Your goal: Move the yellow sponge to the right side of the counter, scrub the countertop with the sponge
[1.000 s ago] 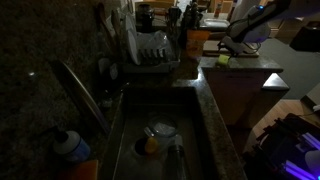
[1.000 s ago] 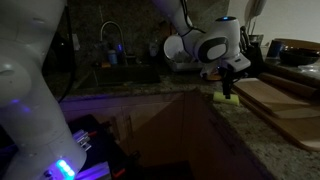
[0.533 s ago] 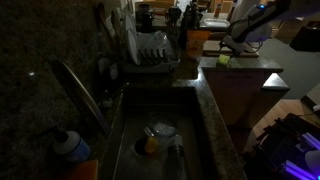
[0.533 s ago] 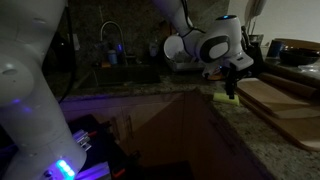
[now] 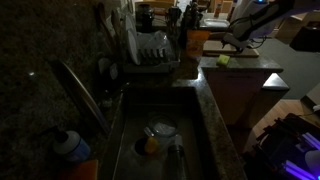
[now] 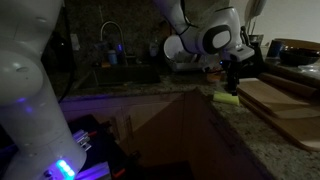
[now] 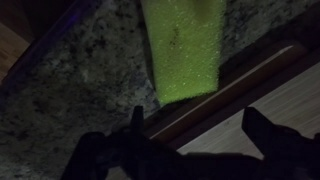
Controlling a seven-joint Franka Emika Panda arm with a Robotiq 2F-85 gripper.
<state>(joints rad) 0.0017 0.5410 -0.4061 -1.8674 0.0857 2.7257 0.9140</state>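
Note:
The yellow sponge [image 7: 183, 48] lies below, toward the wrist view's top, so my gripper's spread fingers move down astride its end by the board next.
The yellow sponge [image 5: 223, 59] [image 6: 227, 98] lies flat on the speckled granite counter [image 6: 245, 140], close to the counter's edge and beside a wooden board. In the wrist view the sponge [image 7: 183, 48] fills the top centre, on the counter [image 7: 70, 90]. My gripper [image 5: 231, 42] [image 6: 234, 76] hangs a little above the sponge without touching it. In the wrist view the gripper [image 7: 200, 125] is open, its dark fingers [image 7: 137, 122] spread over the board's edge with nothing between them.
Stacked wooden cutting boards [image 6: 283, 100] [image 7: 275, 95] lie right next to the sponge. The sunken sink [image 5: 160, 120] holds dishes and an orange lump [image 5: 150, 145]. A dish rack [image 5: 152, 50], a faucet [image 5: 85, 90] and a bottle [image 5: 68, 145] stand around it.
The gripper has lifted up and away from the sponge, staying open. The sponge has stayed where it was on the counter.

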